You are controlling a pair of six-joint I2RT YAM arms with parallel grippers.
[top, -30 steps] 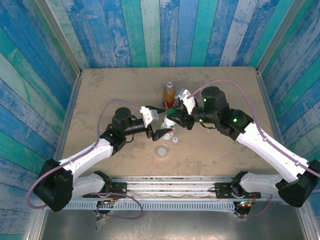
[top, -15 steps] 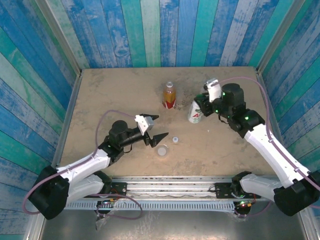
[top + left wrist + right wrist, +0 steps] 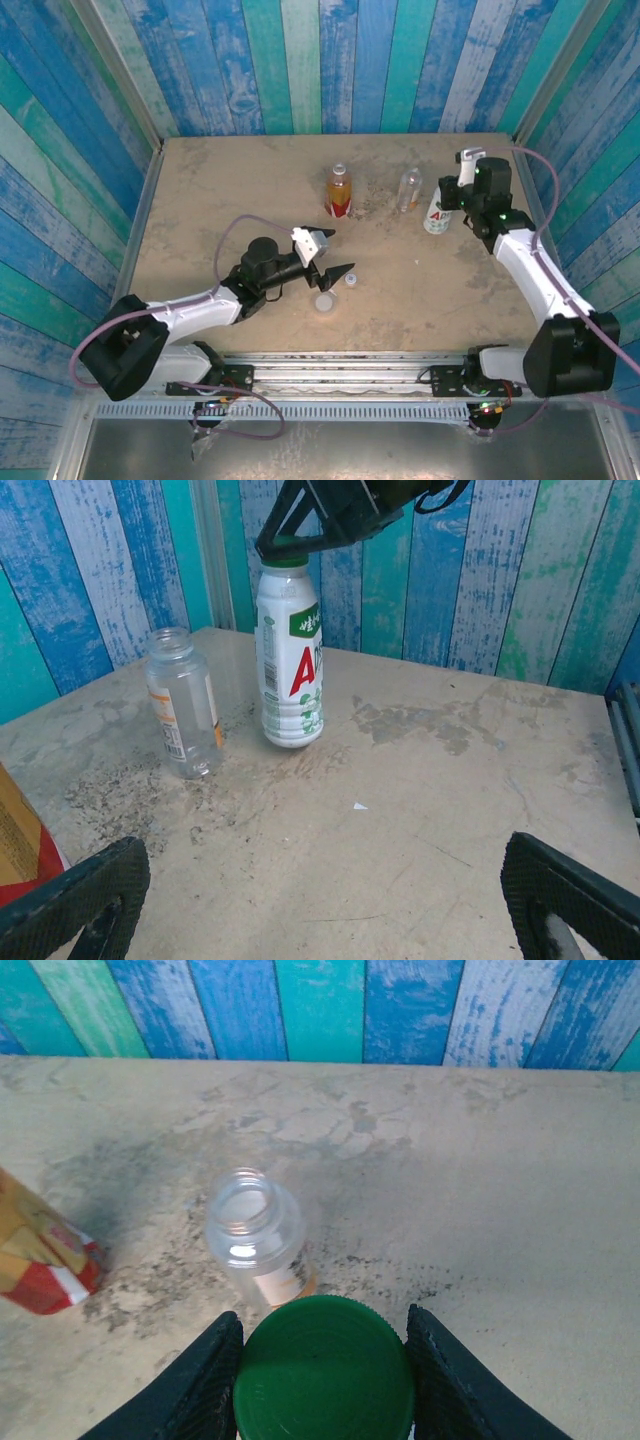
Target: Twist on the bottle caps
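The dark green cap [image 3: 325,1370] is between my right gripper's fingers on top of the white bottle, so next I will shift that gripper slightly away from the clear bottle and let go of the cap.
My right gripper [image 3: 446,199] is shut on the dark green cap [image 3: 325,1370], which sits on top of the white bottle [image 3: 437,216] with the green-red label, standing at the back right. In the left wrist view the white bottle [image 3: 290,660] stands upright with the right gripper [image 3: 340,515] on its top. To its left is the short clear bottle [image 3: 408,189], uncapped, and further left the amber bottle [image 3: 339,192]. My left gripper [image 3: 338,252] is open over mid-table, its fingers [image 3: 75,900] wide apart with nothing between them. The pale grey cap [image 3: 324,301] and the tiny white cap [image 3: 351,280] lie just in front of it.
Blue and green plank walls enclose the table [image 3: 220,200] on three sides, and the right wall is close to my right arm. In the right wrist view the clear bottle [image 3: 255,1225] stands just beyond the green cap, with the amber bottle [image 3: 40,1260] at the left edge.
My right gripper has carried the white bottle from the table's middle to the back right. The left gripper has moved only a little and now hovers by the loose caps.
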